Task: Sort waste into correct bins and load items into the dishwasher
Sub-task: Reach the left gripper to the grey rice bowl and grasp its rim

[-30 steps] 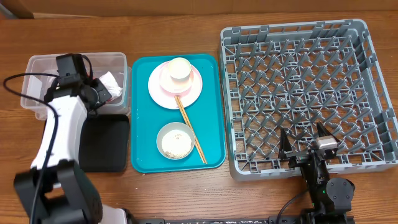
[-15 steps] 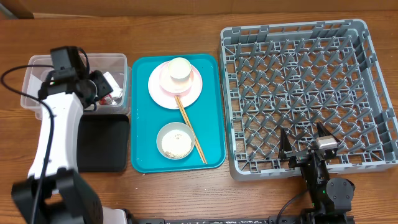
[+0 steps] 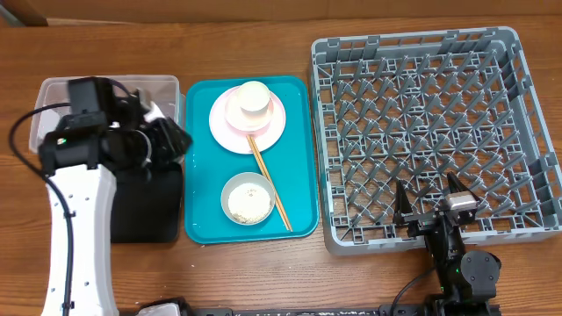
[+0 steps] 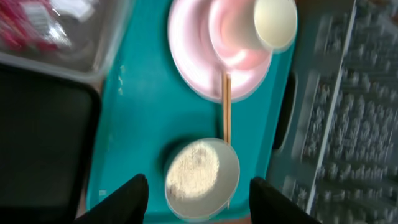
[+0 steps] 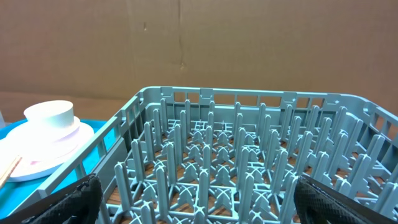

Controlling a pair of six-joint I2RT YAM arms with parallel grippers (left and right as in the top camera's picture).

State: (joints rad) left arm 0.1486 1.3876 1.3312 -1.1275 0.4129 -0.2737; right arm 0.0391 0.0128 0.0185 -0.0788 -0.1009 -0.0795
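The bowl's rim by the chopsticks is below the left gripper, to its right in the overhead view, so the left gripper will next cross to it and go down, clear of the rice.
My left gripper (image 3: 172,140) is open and empty, over the right edge of the clear tub (image 3: 53,92) and the black tray (image 3: 140,219). In the left wrist view its jaws (image 4: 198,208) straddle a pale bowl of rice grains (image 4: 200,177). That bowl (image 3: 248,198) sits on the teal tray beside the chopsticks (image 3: 268,180). The cream cup (image 3: 253,96) stands on the pink plate (image 3: 224,127). A red wrapper (image 4: 25,25) and a white napkin (image 4: 71,7) lie in the tub. My right gripper (image 3: 432,200) is open and empty at the front edge of the grey dish rack (image 3: 421,132).
The teal tray (image 3: 202,175) lies between the bins and the rack. The right wrist view shows the rack's pegs (image 5: 249,155) between the jaws (image 5: 202,205), with the plate (image 5: 37,155) and cup (image 5: 51,115) at the left. Bare wooden table lies in front.
My left arm has swung right, from over the clear tub to its right edge, facing the teal tray. The right arm has not moved.
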